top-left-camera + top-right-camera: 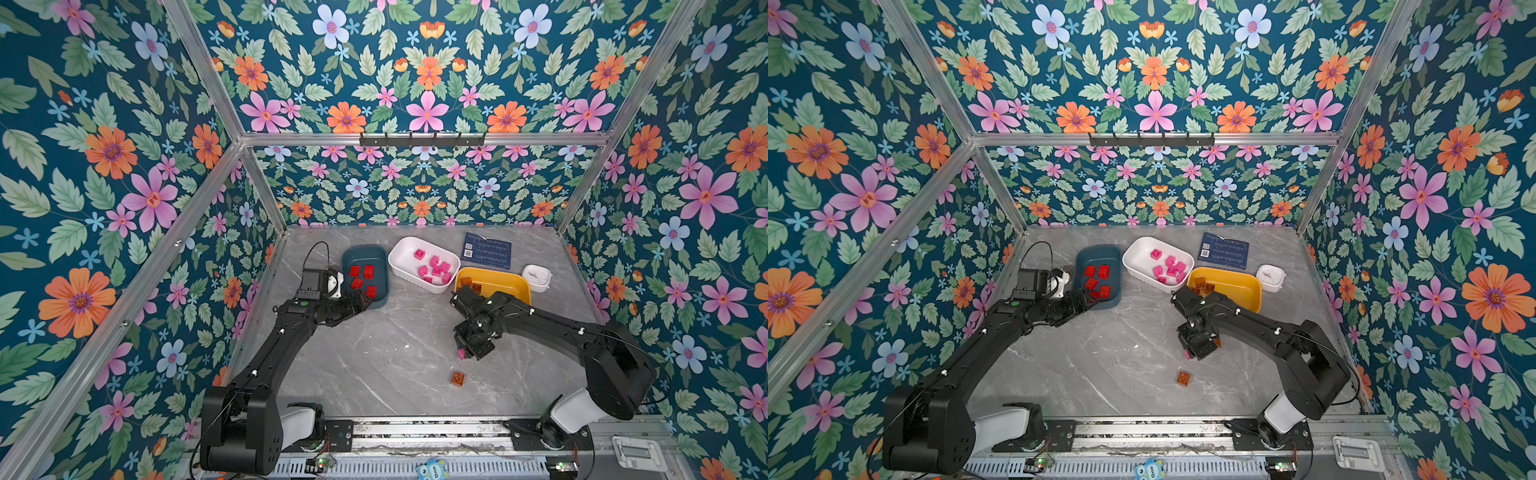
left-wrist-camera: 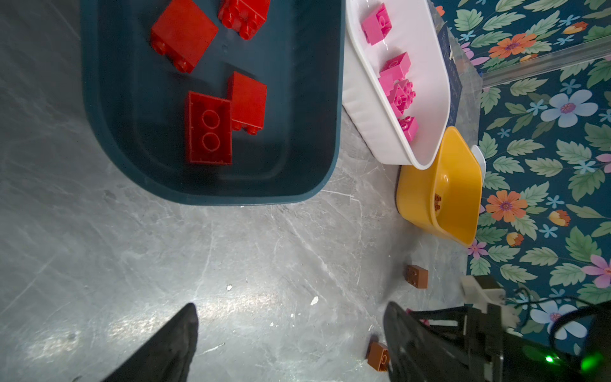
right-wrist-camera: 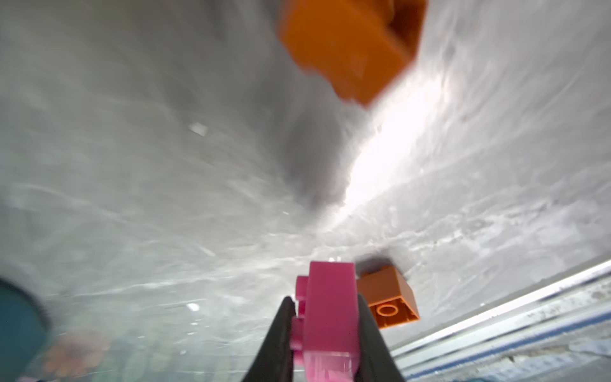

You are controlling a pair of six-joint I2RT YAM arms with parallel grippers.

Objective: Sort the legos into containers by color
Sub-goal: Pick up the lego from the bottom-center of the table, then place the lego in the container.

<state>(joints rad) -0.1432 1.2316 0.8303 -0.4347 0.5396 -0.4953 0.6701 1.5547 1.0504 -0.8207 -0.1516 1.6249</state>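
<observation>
I need to raise my right gripper next and carry the matching pink lego outward over the white bin (image 1: 399,249) of pink legos, to release it.
My right gripper (image 3: 325,301) is shut on a pink lego (image 3: 330,284), held low over the table (image 1: 461,354). Two brown-orange legos lie loose close by: one (image 3: 386,297) right beside the held brick, one (image 1: 457,378) nearer the front. My left gripper (image 2: 291,316) stands open with nothing in it at the near end of the dark teal bin (image 1: 365,253), which holds several red legos (image 2: 210,129). The white bin (image 1: 399,249) holds several pink legos (image 1: 434,268). Brown-orange legos (image 1: 471,284) lie in the yellow bin (image 1: 507,282), partly hidden by my right arm.
A dark blue printed card (image 1: 486,250) lies at the back right. A small white round dish (image 1: 536,277) sits beside the yellow bin. Flowered walls close in three sides, and a metal rail (image 1: 415,428) runs along the front.
</observation>
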